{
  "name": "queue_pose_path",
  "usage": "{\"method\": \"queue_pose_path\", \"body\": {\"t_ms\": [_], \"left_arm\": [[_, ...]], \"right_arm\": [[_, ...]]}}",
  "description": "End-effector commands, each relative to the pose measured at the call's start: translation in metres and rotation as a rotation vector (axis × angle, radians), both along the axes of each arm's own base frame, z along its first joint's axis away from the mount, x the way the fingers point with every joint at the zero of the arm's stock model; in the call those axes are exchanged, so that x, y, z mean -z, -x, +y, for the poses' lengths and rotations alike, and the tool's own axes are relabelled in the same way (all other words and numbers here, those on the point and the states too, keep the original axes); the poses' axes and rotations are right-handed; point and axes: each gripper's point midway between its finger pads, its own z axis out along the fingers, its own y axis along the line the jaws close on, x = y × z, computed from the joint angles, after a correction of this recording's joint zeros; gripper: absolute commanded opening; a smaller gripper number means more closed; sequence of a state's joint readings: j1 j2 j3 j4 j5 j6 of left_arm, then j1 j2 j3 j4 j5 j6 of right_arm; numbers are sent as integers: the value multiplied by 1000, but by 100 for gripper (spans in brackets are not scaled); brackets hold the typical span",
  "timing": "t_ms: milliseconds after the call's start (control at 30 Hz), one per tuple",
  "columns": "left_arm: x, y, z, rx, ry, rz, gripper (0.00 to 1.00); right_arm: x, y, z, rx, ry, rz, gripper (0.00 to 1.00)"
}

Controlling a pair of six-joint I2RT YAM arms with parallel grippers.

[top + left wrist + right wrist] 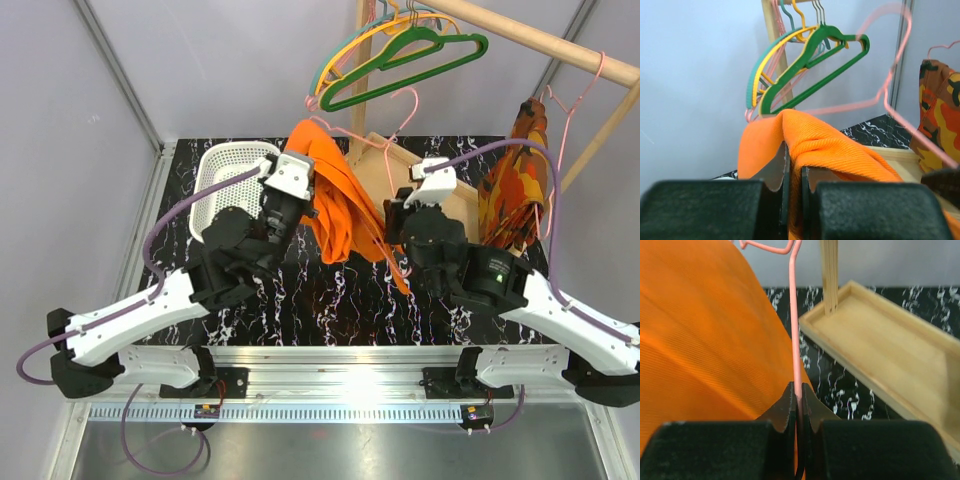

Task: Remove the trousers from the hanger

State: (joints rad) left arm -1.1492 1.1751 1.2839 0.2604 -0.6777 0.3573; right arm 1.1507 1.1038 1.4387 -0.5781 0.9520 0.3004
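Next, my left gripper goes left in the top view and down over the basket [226,180] to release the trousers [335,200], as my right gripper holds the hanger.
The bright orange trousers [335,200] hang draped over the thin pink wire hanger [385,140], held in the air above the table between my two arms. My left gripper [303,180] is shut on a fold of the trousers [825,145] at their upper left. My right gripper [398,212] is shut on a straight length of the hanger's wire [795,340], with the trousers [705,340] filling the left of the right wrist view. The hanger's hook [890,30] shows in the left wrist view, free of the rail.
A white plastic basket [225,180] stands at the back left. A shallow wooden tray [890,350] lies at the back middle with an upright wooden post. Green and yellow hangers [400,55] hang on the wooden rail [560,45]. A patterned orange-brown garment [520,180] hangs at right.
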Motion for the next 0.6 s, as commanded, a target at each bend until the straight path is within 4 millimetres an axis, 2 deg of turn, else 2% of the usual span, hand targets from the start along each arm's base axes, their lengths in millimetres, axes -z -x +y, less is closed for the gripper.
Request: {"method": "queue_pose_path", "body": {"t_ms": [0,67,100,267,467,533,567], "left_arm": [[-81,22,53,-9,264,-127,0],[-83,23,58,-20,261,-129,0],[-84,24,62,-26,256,-134,0],[-83,23,86,-113,253,-130,0],[-73,1,112,-289,236,-75,0],[-69,-3,120,-323,233,-66,0],[-68,-5,130,-350,238,-64,0]], "right_arm": [[47,5,-10,24,-34,112,0],[68,8,-9,19,-18,149,0],[86,9,-9,22,1,177,0],[129,16,-11,13,45,247,0],[156,22,-29,40,128,282,0],[155,25,-34,46,116,281,0],[153,25,-37,51,108,276,0]]}}
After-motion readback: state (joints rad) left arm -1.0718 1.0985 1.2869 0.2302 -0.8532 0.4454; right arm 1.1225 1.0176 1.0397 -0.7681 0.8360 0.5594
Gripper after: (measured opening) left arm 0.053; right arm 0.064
